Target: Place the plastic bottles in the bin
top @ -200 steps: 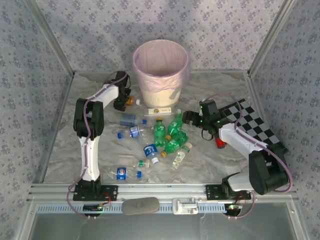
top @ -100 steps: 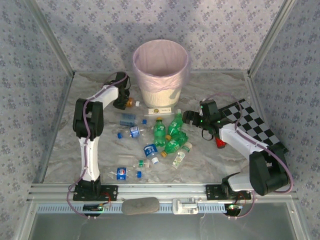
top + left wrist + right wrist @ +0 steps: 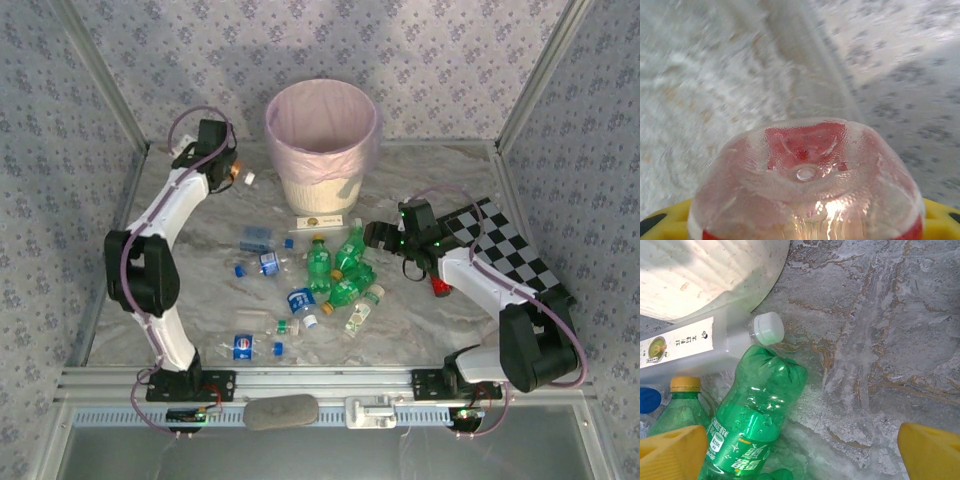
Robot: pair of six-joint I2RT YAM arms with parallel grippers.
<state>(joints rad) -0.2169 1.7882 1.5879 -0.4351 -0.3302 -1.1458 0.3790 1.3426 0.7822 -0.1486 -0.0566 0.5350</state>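
Note:
The left gripper rises next, swings over the bin's opening [image 3: 323, 118] and dips inside the bin's rim to release the orange-red bottle, since the bin opens upward.
My left gripper [image 3: 218, 166] is raised left of the bin [image 3: 322, 140], a cream wastebasket with a pink liner. It is shut on the orange-red bottle [image 3: 805, 175], whose clear dimpled base looms between the yellow fingers [image 3: 665, 222]; its white cap [image 3: 247, 178] points toward the bin. My right gripper [image 3: 376, 236] stands open low over the pile. A crumpled green bottle [image 3: 752, 407] lies just inside its left finger [image 3: 670, 452]. More green bottles [image 3: 318, 262] and clear blue-labelled bottles [image 3: 301, 300] lie mid-table.
A clear, white-capped container with a white label [image 3: 677, 347] lies against the bin's foot. Blue-capped clear bottles [image 3: 241, 269] are scattered on the marble table [image 3: 200, 290]. A checkerboard [image 3: 510, 250] and a red item [image 3: 440, 285] sit by the right arm.
The left arm has lifted the orange-red bottle off the table beside the bin and swung it up and to the left. The right arm has stayed still.

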